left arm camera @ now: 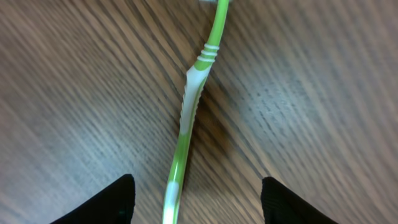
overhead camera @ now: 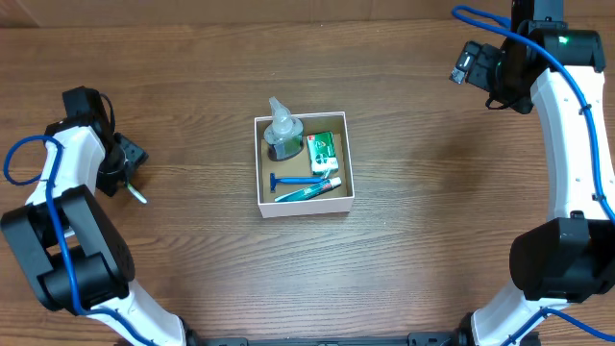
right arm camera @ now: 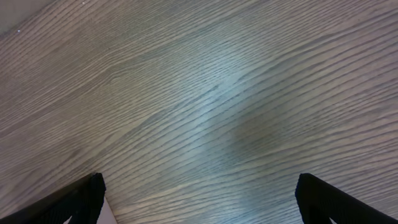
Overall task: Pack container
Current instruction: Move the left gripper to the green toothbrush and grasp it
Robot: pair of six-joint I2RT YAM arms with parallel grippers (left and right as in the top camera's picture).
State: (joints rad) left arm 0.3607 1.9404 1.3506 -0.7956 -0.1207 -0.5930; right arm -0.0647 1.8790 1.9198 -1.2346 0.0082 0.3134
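Note:
My left gripper lowers onto the green part of the handle next, beside the toothbrush's white ridged grip, still below my open fingers.
The container, a white square box with a brown inside, sits mid-table. It holds a clear pump bottle, a green and white packet, a blue razor and a small toothpaste tube. A green and white toothbrush lies flat on the wood at the far left, also seen in the overhead view. My left gripper hovers low over it, open, with the handle between the fingertips and untouched. My right gripper is open and empty at the back right, with only bare wood below it.
The table is dark wood grain. The back edge of the table runs along the top of the overhead view. Blue cables loop off both arms.

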